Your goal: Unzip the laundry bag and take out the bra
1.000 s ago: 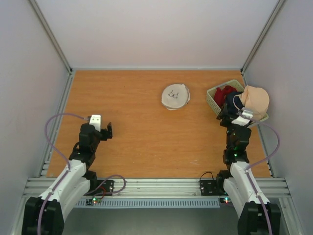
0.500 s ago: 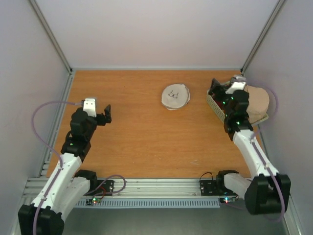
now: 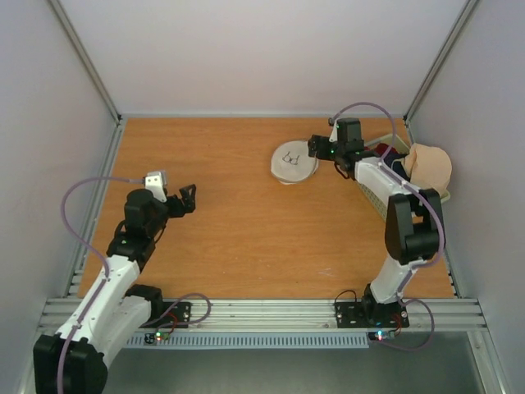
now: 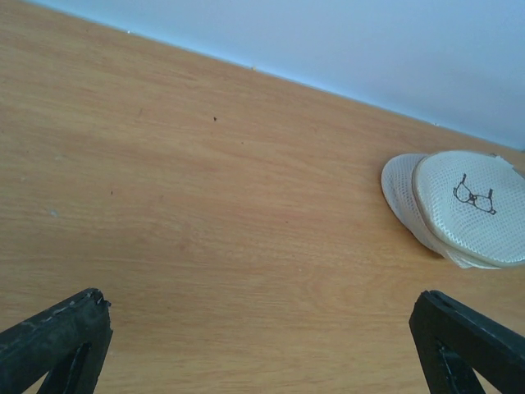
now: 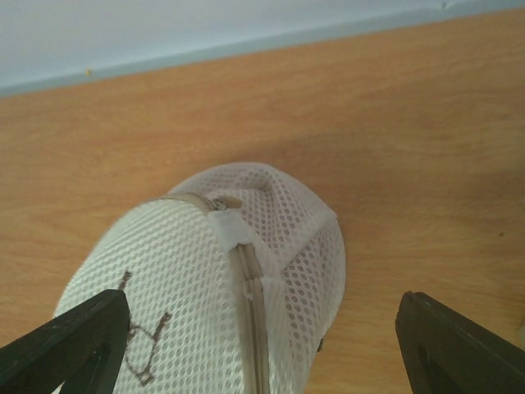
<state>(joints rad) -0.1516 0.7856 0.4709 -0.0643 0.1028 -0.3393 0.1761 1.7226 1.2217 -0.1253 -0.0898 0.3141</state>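
The right gripper moves down onto the zipper next and closes. The beige zipper along the bag's edge (image 5: 256, 341) lies below, lined up between the open fingers.
The laundry bag (image 3: 294, 162) is a round off-white mesh pouch lying at the back middle of the table, its black spectacles mark facing up. My right gripper (image 3: 316, 148) is open at the bag's right edge. In the right wrist view its fingers straddle the bag (image 5: 205, 279), and the beige zipper (image 5: 253, 304) runs between them. I cannot see it touching. My left gripper (image 3: 189, 199) is open and empty over bare wood at the left, far from the bag (image 4: 463, 205). The bra is on the basket at the back right.
A green plastic basket (image 3: 384, 142) stands at the back right, mostly behind my right arm. The large pale peach rounded bra (image 3: 431, 168) lies on its right end. White walls close the table on three sides.
My right arm has swung from the basket leftward to the bag's right edge. My left arm has risen a little. The bag has not moved.
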